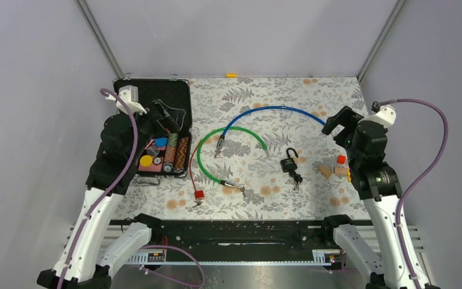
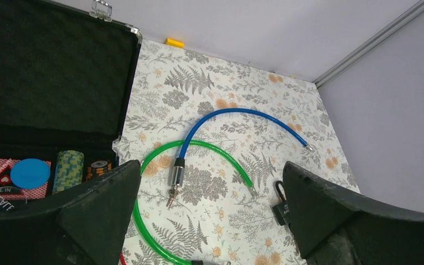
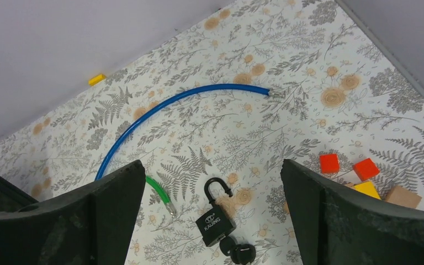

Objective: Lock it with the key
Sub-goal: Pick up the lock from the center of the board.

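I will next lower the open fingers of my right gripper around the sides of the padlock's black body (image 1: 288,165) (image 3: 215,224), because it lies below the gripper and to its left in the top view.
A black padlock (image 1: 289,162) lies flat on the floral cloth in the middle right, its shackle open. It shows in the right wrist view (image 3: 218,223) and partly in the left wrist view (image 2: 281,207). Black keys (image 1: 297,179) sit at its base, one in the keyhole (image 3: 237,252). My right gripper (image 1: 335,125) is open and empty, held above and to the right of the padlock. My left gripper (image 1: 166,117) is open and empty over the black case, far left of the padlock.
An open black case (image 1: 156,129) with chips and cards stands at the left. Blue (image 1: 277,109), green (image 1: 207,162) and red (image 1: 192,174) cable locks lie mid-cloth. Coloured blocks (image 1: 338,168) lie under my right arm. A small yellow piece (image 1: 231,75) sits at the far edge.
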Tool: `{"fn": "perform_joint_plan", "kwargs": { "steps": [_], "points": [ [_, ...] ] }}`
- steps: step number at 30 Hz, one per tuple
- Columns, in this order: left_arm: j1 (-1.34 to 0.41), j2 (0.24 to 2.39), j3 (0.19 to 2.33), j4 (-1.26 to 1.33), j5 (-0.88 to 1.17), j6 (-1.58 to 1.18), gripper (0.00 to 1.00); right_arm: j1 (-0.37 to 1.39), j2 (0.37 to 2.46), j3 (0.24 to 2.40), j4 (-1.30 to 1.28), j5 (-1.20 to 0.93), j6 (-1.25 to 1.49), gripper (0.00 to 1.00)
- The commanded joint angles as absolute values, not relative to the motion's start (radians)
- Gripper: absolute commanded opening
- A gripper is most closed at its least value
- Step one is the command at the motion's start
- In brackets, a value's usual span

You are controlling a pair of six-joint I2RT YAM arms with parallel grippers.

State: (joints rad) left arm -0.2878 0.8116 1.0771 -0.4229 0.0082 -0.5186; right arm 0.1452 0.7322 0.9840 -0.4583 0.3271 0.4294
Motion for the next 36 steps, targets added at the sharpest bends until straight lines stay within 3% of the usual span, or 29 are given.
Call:
{"fn": "perform_joint_plan", "kwargs": {
  "steps": [1,4,8,12,17,25,36],
  "points": [
    [-0.284,0.765,1.073,-0.406,0.004,-0.487,0.99,0.150,0.780,0.986,-0.391,0.258,0.461,0.99],
    [-0.284,0.727,1.016,-0.397,-0.036,-0.509,0.99,0.151,0.811,0.966,-0.385,0.200,0.459,0.99],
    [-0.284,0.691,0.903,-0.246,0.207,-0.485,0.99,0.151,0.867,0.906,-0.383,0.090,0.480,0.99],
    [-0.285,0.741,0.805,-0.095,0.389,-0.594,0.99,0.152,0.981,0.861,-0.408,-0.013,0.506,0.92],
    [-0.336,0.861,0.789,-0.080,0.488,-0.611,0.99,0.166,1.103,0.836,-0.431,-0.152,0.483,0.90],
    [-0.380,0.949,0.778,-0.079,0.468,-0.603,0.99,0.264,1.209,0.818,-0.498,-0.070,0.430,0.90],
    [-0.380,0.953,0.787,-0.155,0.378,-0.554,0.99,0.352,1.564,0.979,-0.528,0.094,0.398,0.83]
  ]
}}
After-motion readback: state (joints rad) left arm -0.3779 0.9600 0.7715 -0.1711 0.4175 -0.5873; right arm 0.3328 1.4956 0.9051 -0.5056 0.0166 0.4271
